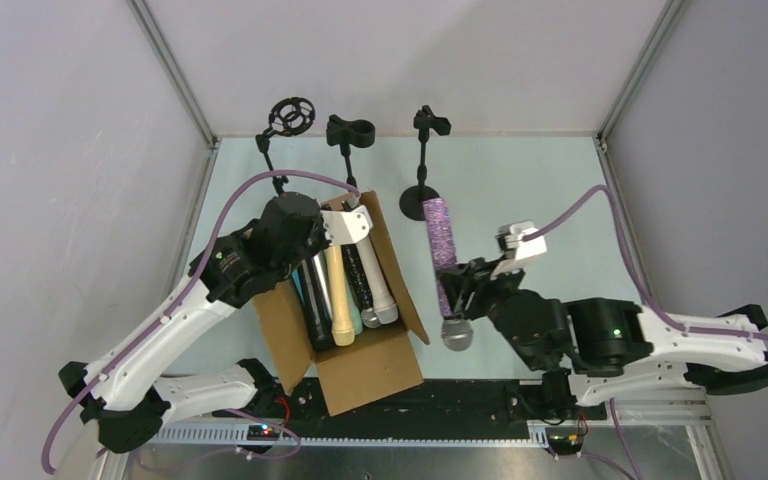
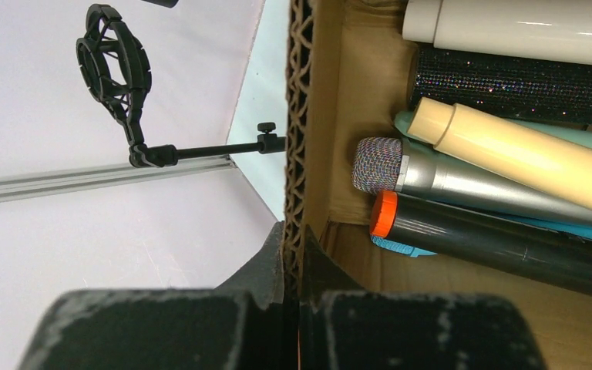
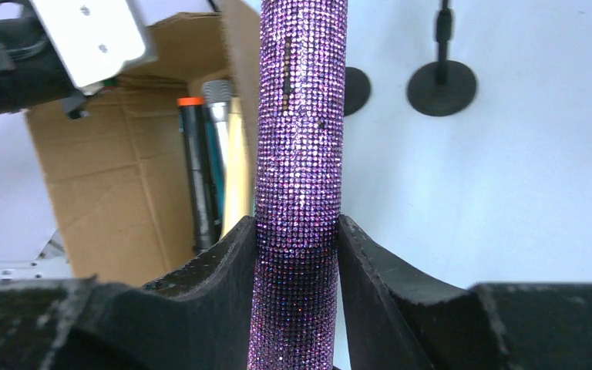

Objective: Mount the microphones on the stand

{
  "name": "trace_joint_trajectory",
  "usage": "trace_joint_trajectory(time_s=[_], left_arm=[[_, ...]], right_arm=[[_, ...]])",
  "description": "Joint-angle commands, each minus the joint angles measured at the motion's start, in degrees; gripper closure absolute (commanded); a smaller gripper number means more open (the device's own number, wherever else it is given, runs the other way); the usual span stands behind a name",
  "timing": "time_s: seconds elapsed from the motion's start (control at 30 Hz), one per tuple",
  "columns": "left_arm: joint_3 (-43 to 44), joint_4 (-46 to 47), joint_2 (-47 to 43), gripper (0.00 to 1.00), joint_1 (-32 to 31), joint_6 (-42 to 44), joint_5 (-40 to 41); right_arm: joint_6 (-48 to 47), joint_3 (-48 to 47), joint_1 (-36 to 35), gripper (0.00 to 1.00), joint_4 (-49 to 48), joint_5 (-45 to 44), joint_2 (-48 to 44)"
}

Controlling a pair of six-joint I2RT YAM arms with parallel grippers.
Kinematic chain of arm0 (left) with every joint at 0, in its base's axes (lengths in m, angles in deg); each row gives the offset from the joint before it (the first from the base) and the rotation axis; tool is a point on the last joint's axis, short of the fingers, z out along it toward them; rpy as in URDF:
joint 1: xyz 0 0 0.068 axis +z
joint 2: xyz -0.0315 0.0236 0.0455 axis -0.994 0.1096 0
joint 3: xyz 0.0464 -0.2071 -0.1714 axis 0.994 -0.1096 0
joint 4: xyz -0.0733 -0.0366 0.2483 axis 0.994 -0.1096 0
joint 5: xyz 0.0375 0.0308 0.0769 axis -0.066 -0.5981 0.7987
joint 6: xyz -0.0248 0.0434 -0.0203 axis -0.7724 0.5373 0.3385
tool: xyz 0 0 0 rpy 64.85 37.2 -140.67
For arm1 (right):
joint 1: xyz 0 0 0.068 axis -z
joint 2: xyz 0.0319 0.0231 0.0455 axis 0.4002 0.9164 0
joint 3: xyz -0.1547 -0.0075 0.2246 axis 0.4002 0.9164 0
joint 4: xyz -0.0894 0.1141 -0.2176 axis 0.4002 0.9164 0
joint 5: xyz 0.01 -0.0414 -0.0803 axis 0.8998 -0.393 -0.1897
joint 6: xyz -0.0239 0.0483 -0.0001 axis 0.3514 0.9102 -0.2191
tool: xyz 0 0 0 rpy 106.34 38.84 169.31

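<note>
My right gripper should bring the microphone down and to its left in the top view, and let go of it on the bare tabletop (image 1: 422, 291) beside the box.
My right gripper (image 1: 457, 292) is shut on the glittery purple microphone (image 1: 443, 238). The microphone lies pointing away from me, its silver head (image 1: 457, 335) at the near end. In the right wrist view the fingers (image 3: 235, 254) clamp its purple body (image 3: 301, 116). Three black stands are at the back: a ring shock mount (image 1: 290, 115), a clip (image 1: 350, 132) and a clip (image 1: 431, 122) on a round base (image 1: 419, 201). My left gripper (image 2: 293, 247) is shut on the wall of the cardboard box (image 2: 299, 154). Inside lie cream (image 2: 524, 154), silver-grey (image 2: 447, 181) and orange-tipped black (image 2: 493, 239) microphones.
The open brown box (image 1: 360, 370) stands left of centre with its flaps spread. It also holds white (image 2: 524, 27), black glitter (image 2: 524, 89), mint green and blue (image 2: 401, 247) microphones. Two stand bases (image 3: 442, 86) lie beyond the purple microphone. Grey walls enclose the table.
</note>
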Motion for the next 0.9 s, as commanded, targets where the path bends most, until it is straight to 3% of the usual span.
trace_joint_trajectory(time_s=[0.0, 0.2, 0.4, 0.87], left_arm=[[0.62, 3.55, -1.37, 1.00, -0.23, 1.51, 1.70], [1.09, 3.54, -1.23, 1.00, -0.18, 1.60, 1.42], [1.60, 3.51, -1.09, 1.00, -0.22, 1.77, 1.15], [1.87, 3.59, -1.59, 1.00, -0.29, 1.71, 0.91]], right_arm=[[7.83, 1.52, 2.17, 1.00, 11.77, -3.55, -4.92], [12.28, 10.51, 9.90, 1.00, 14.32, 3.85, -6.83], [12.09, 22.56, 18.39, 1.00, 4.50, 13.23, -4.37], [13.18, 27.36, 24.47, 1.00, -19.21, 23.69, 17.89]])
